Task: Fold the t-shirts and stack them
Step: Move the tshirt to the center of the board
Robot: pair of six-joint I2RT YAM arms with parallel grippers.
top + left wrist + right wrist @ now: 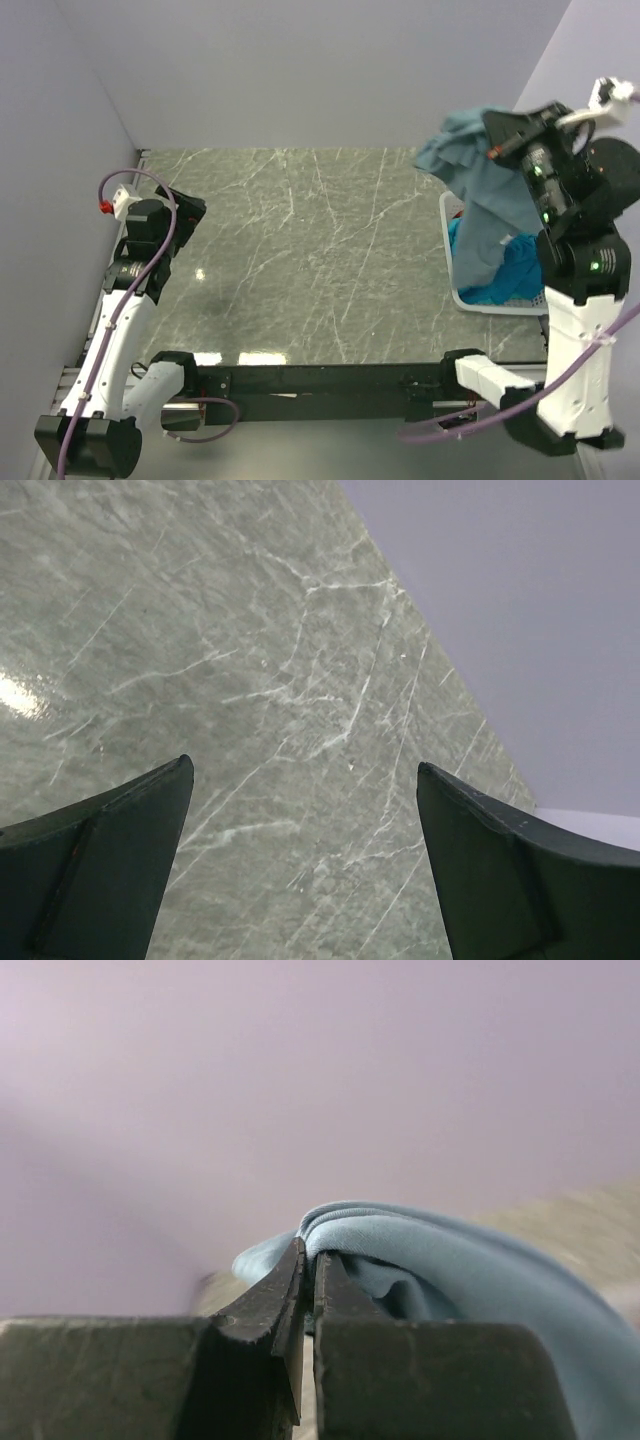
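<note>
The right gripper swings to the left in the top view from the basket next, then lowers there. The marble at the table's middle is bare.
My right gripper is shut on the grey-blue t-shirt and holds it high above the table's right side; the cloth hangs down toward the basket. In the right wrist view the cloth bunches over my closed gripper. A turquoise t-shirt lies in the white basket. A bit of red cloth shows in the basket. My left gripper is open and empty at the table's left side; in the left wrist view it hovers over bare marble.
The grey-green marble table spans the middle. The white lattice basket sits at the right edge. Lilac walls stand close on the left, back and right.
</note>
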